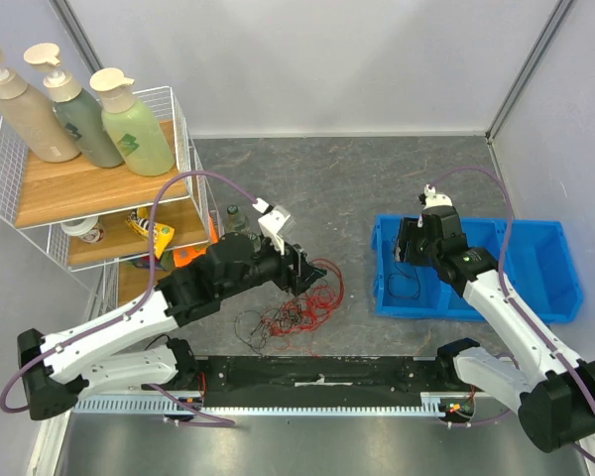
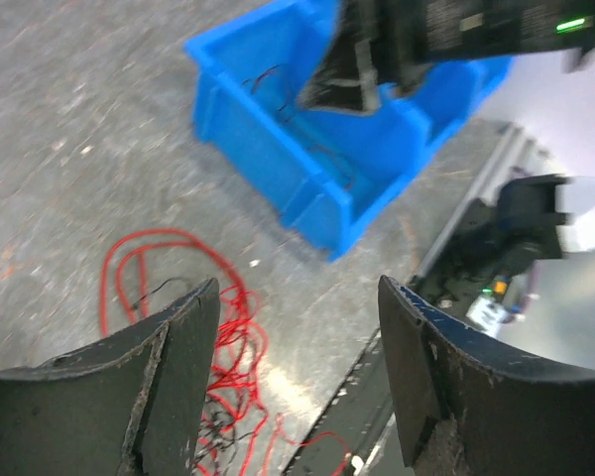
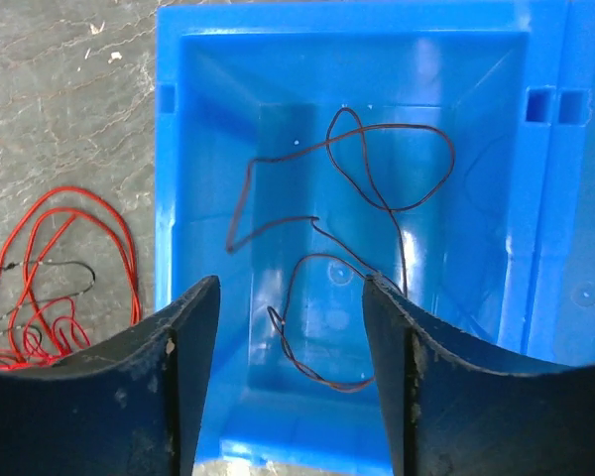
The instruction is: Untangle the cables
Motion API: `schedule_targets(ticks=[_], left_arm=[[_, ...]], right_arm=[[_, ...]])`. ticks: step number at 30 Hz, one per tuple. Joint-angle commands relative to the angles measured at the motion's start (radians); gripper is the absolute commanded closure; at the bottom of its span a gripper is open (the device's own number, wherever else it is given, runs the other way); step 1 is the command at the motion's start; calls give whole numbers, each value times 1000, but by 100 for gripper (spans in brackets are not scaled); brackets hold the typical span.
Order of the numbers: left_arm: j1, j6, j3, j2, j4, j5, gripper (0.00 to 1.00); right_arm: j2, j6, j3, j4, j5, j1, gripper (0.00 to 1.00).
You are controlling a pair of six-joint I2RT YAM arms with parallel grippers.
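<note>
Inside the red loops, the black wire's arc [image 2: 167,283] shows apart from the red bundle, so next my open left gripper should lower onto that arc, tipping its fingers downward.
The cables [image 1: 299,305] lie as a loose tangle of red and black wires on the grey table, in front of the left arm. My left gripper [image 1: 308,270] hangs high above the tangle's far edge. In the left wrist view the left gripper [image 2: 297,293] is open with nothing between its fingers, and red loops [image 2: 183,297] lie beneath its left finger. My right gripper [image 3: 291,288] is open over the blue bin [image 3: 203,149]. One thin dark cable [image 3: 377,203] lies loose on the bin floor below it. The right gripper [image 1: 409,250] is over the bin's left compartment.
A white wire rack [image 1: 40,203] with three pump bottles [image 1: 129,124] on its wooden shelf stands at the far left. The blue bin [image 1: 545,283] has a second compartment to the right. A black rail [image 1: 317,382] runs along the near table edge.
</note>
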Motion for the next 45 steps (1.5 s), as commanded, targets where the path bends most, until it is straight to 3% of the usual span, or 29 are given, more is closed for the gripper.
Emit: schedule_targets(ticks=[1, 4, 7, 11, 13, 19, 22, 23, 25, 30, 36, 39, 41, 45], left_arm=[[-1, 5, 13, 113, -111, -201, 29], [-2, -21, 45, 225, -177, -278, 32], [1, -52, 34, 306, -180, -325, 35], [5, -70, -1, 369, -146, -390, 35], [12, -67, -13, 401, -117, -384, 35], [30, -67, 19, 536, -106, -309, 55], [30, -67, 27, 566, -103, -280, 58], [30, -64, 28, 564, -105, -267, 64], [30, -64, 28, 523, -113, -260, 98], [29, -35, 14, 307, -79, -215, 98], [30, 4, 77, 113, -77, -64, 98], [32, 20, 120, 40, -90, -30, 98], [30, 39, 163, 0, -100, -27, 98], [30, 91, 299, -72, -107, 58, 98]], right_arm=[[-46, -47, 110, -146, -56, 3, 29], [-64, -68, 145, -144, -139, 57, 22], [-40, -22, 135, -57, -210, 228, 22], [9, 31, 130, 20, -87, 474, 23], [19, 44, 121, 37, -37, 514, 23], [3, 59, 82, 61, -29, 523, 27], [-14, 73, 61, 73, -35, 525, 27], [-20, 73, 58, 80, -39, 526, 27], [-18, 68, 47, 96, -64, 531, 27], [57, 81, -5, 196, -112, 577, 27], [207, 156, -83, 402, -66, 600, 24], [275, 199, -109, 477, -44, 602, 30], [304, 225, -131, 517, -36, 600, 39], [330, 266, -161, 541, 19, 599, 74]])
